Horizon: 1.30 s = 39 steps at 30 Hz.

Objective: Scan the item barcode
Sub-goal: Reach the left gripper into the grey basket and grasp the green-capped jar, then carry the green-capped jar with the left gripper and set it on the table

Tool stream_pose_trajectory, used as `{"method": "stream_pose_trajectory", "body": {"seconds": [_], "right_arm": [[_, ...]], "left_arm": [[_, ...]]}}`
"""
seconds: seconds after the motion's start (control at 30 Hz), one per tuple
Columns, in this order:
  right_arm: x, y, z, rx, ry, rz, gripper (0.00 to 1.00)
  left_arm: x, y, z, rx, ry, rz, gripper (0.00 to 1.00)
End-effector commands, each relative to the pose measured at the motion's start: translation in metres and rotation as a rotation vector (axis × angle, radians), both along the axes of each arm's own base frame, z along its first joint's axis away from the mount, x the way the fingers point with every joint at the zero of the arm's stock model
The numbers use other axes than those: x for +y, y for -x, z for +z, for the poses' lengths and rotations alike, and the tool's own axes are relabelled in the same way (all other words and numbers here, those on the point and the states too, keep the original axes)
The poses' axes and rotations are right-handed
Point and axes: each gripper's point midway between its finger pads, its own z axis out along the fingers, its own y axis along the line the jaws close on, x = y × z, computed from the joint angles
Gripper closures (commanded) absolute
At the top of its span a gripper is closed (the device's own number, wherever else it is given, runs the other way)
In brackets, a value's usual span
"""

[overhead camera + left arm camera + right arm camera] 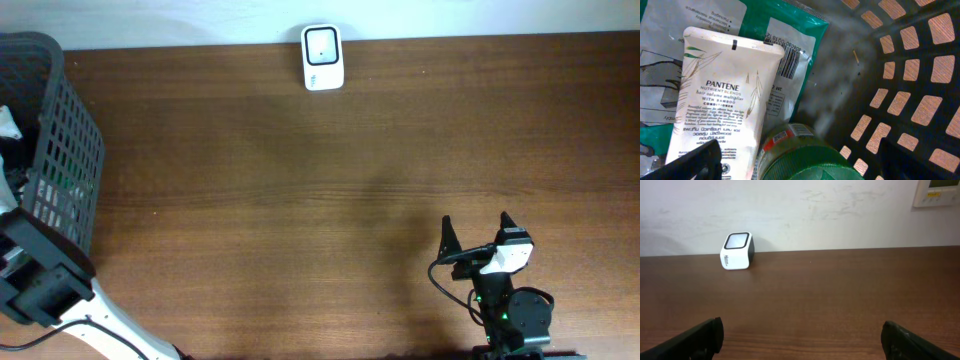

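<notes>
The green-lidded jar sits below, already between my left gripper's open fingers, so the gripper eases down around the jar's lidded end next and closes on it.
The white barcode scanner stands at the table's far edge, also seen as the scanner in the right wrist view. My left gripper is open inside the black basket, its jaws either side of a green-lidded jar. Beside the jar lies a white Pantene tube on a green packet with a printed barcode. My right gripper hangs open and empty over the table's near right, far from the scanner.
The basket's mesh wall rises close on the right of the left gripper. More printed packets lie under the tube. My left arm bends over the basket's near side.
</notes>
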Motion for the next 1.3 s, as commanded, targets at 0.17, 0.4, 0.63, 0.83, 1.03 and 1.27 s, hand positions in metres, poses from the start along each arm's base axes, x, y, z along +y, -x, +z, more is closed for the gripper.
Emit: {"method": "stream_pose_trajectory", "body": {"seconds": [0.17,0.4,0.63,0.83,1.03,1.27], "right_arm": [[0.000,0.000,-0.003,0.003,-0.004,-0.001,0.02],[0.000,0.000,-0.003,0.003,-0.004,-0.001,0.02],[0.000,0.000,-0.003,0.003,-0.004,-0.001,0.02],[0.000,0.000,-0.003,0.003,-0.004,-0.001,0.02],[0.000,0.000,-0.003,0.003,-0.004,-0.001,0.02],[0.000,0.000,-0.003,0.003,-0.004,-0.001,0.02]], "left_arm": [[-0.015,-0.006,-0.026,0.047,0.064,-0.040,0.33],[-0.002,-0.005,0.038,0.039,0.002,0.024,0.39],[0.004,-0.013,0.097,-0.063,-0.039,0.080,0.43],[-0.033,0.000,0.251,-0.385,-0.104,0.056,0.46],[-0.130,0.007,0.314,-0.544,-0.025,-0.152,0.48],[-0.317,-0.026,0.262,-0.341,0.050,-0.535,0.50]]}}
